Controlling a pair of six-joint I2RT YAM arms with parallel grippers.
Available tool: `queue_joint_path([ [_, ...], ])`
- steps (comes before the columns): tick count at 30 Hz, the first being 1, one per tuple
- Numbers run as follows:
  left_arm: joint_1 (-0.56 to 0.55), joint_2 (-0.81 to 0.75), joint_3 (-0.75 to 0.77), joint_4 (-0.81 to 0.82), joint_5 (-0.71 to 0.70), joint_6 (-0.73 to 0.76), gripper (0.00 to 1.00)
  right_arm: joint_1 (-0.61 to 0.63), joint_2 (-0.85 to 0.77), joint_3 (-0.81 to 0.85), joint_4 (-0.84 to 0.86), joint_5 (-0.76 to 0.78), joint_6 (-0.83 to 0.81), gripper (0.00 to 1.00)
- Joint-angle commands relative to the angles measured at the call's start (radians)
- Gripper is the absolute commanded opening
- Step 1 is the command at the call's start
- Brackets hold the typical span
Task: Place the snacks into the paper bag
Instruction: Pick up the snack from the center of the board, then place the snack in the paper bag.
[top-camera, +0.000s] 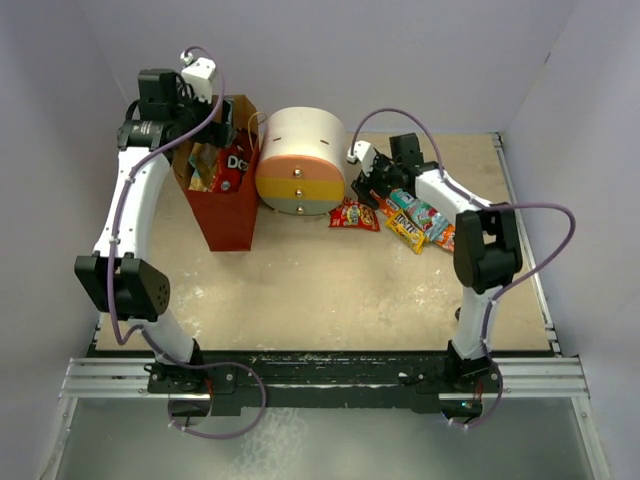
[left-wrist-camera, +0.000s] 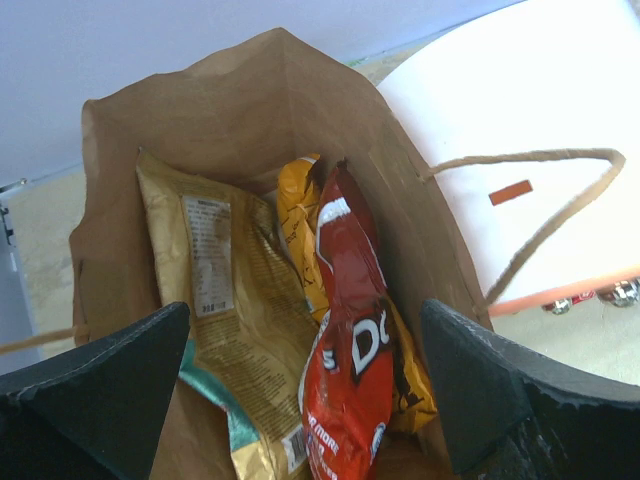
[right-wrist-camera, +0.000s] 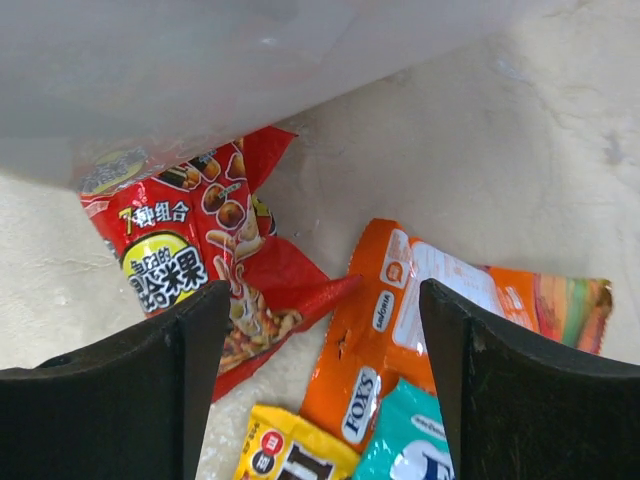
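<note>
My right gripper should next move down and to the left in its wrist view, onto the lower edge of the red packet, which is below my gripper.
The paper bag (top-camera: 228, 215) stands at the back left, brown above and red below. My left gripper (top-camera: 205, 130) hovers open and empty over its mouth. In the left wrist view the paper bag (left-wrist-camera: 250, 110) holds a tan chip bag (left-wrist-camera: 235, 300), an orange-yellow bag (left-wrist-camera: 300, 225) and the red Doritos bag (left-wrist-camera: 355, 360). My right gripper (top-camera: 372, 182) is open and empty just above small packets on the table: a red packet (right-wrist-camera: 200, 260), an orange packet (right-wrist-camera: 440, 300), a yellow one (right-wrist-camera: 285, 450) and a teal one (right-wrist-camera: 410, 440). In the top view they show as the red (top-camera: 355, 214), yellow (top-camera: 405, 231) and teal (top-camera: 425, 213) packets.
The round cream-orange-yellow drawer unit (top-camera: 300, 162) stands between the bag and the packets, close to my right gripper; it shows as a white wall in the right wrist view (right-wrist-camera: 250, 70). The bag's twisted handle (left-wrist-camera: 560, 200) hangs toward the drawer unit.
</note>
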Motion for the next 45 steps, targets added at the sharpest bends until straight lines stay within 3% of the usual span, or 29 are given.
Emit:
queue_joint_path([
  [1, 0.007, -0.087, -0.044, 0.053, -0.017, 0.033, 0.99, 0.02, 0.067, 0.088, -0.102, -0.051, -0.066, 0.77],
  [8, 0.01, -0.179, -0.101, 0.069, -0.013, 0.05, 0.99, 0.022, 0.131, 0.119, -0.183, -0.135, -0.058, 0.61],
  [17, 0.009, -0.264, -0.184, 0.13, 0.051, 0.074, 0.99, 0.021, 0.059, 0.107, -0.261, -0.199, -0.03, 0.18],
  [22, 0.01, -0.306, -0.212, 0.154, 0.106, 0.07, 0.99, 0.021, -0.052, 0.06, -0.284, -0.212, -0.012, 0.01],
  [35, -0.047, -0.343, -0.314, 0.219, 0.499, 0.013, 0.99, 0.021, -0.41, -0.064, -0.278, -0.239, 0.063, 0.0],
  [45, -0.229, -0.273, -0.352, 0.383, 0.643, -0.158, 1.0, 0.022, -0.619, -0.115, 0.093, -0.237, 0.291, 0.0],
])
